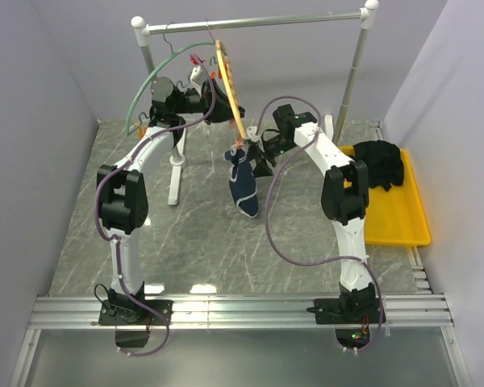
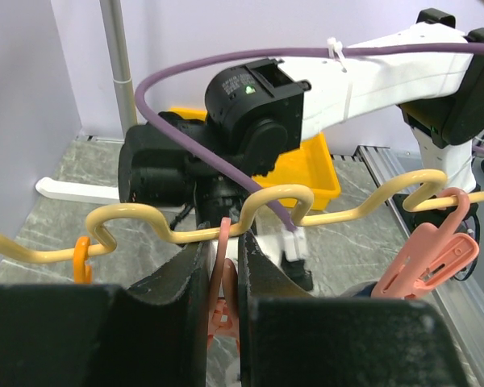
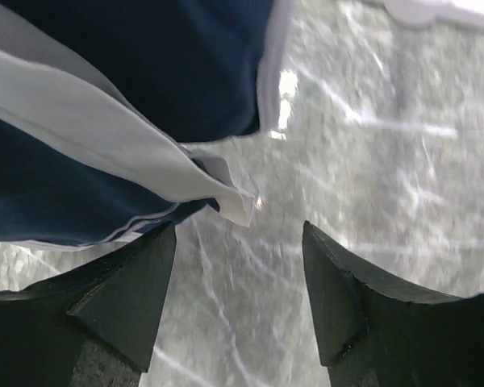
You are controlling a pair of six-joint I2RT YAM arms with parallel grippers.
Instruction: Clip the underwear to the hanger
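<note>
My right gripper moves to the left in the top view next, onto the white-trimmed corner of the underwear, since that corner hangs free beside its open fingers.
The yellow hanger hangs by its hook from the rail, seen edge-on. My left gripper is shut on one of its orange clips, just under the wavy yellow wire. The navy underwear dangles from a lower orange clip at the hanger's near end. My right gripper stands beside it, open. In the right wrist view the underwear with its white trim hangs above the left finger, and the right gripper has nothing between its fingers.
A green arc-shaped hanger hangs left of the yellow one on the white rail. A yellow tray with a black clothing pile lies at the right. Another orange clip hangs on the wire.
</note>
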